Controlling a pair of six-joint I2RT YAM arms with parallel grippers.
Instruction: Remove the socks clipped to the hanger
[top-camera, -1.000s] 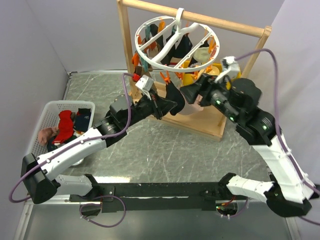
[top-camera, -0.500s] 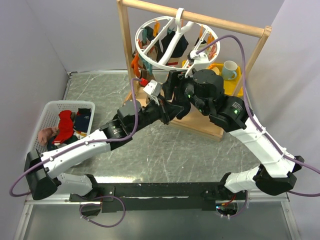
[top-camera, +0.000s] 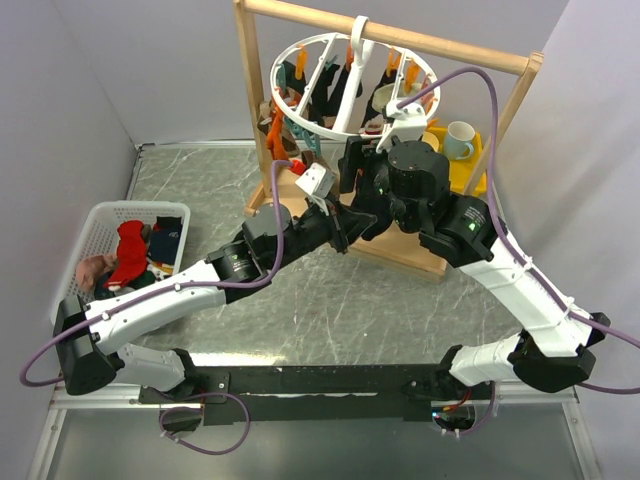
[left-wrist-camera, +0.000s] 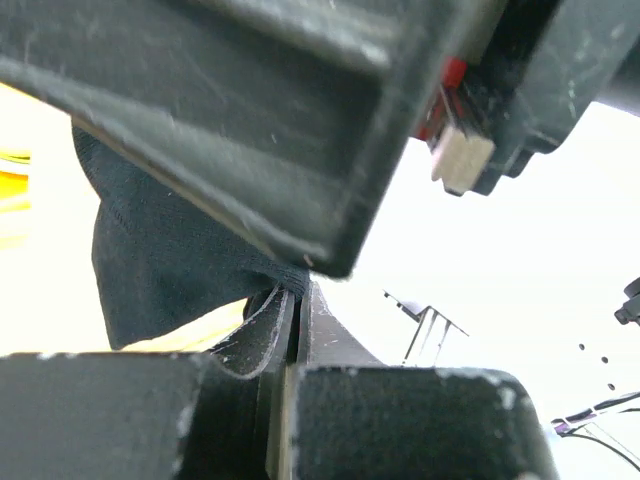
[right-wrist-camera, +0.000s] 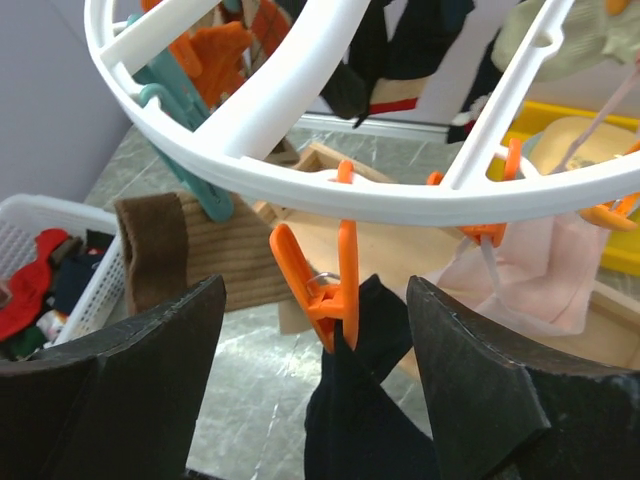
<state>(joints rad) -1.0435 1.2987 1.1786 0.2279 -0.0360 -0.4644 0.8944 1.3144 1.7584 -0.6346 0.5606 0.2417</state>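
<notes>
The left gripper travels to the left in the top view, over the white basket, and releases the black sock there next, because other socks already lie inside.
The white ring hanger (top-camera: 350, 85) hangs by its hook from the wooden rail, with several socks on orange and teal clips. In the right wrist view its rim (right-wrist-camera: 330, 195) crosses the top. My right gripper (right-wrist-camera: 315, 288) is open, with one finger on each side of an orange clip (right-wrist-camera: 340, 285) that pinches a black sock (right-wrist-camera: 365, 400). It does not touch the clip. My left gripper (left-wrist-camera: 300, 292) is shut on the black sock's fabric (left-wrist-camera: 170, 250), just below the hanger in the top view (top-camera: 343, 224). A brown sock (right-wrist-camera: 190, 250) and a pale pink sock (right-wrist-camera: 530, 280) hang beside it.
A white basket (top-camera: 100, 215) at the left holds red, navy and pink socks. The light wooden frame (top-camera: 420, 255) stands behind the arms. A yellow tray (top-camera: 470, 170) with a mug (top-camera: 460, 140) sits at the back right. Grey walls close in on both sides.
My right arm has swung left from the hanger's right side, and its open fingers now bracket the orange clip. My left gripper has shifted slightly right with the black sock. The hanger has turned.
</notes>
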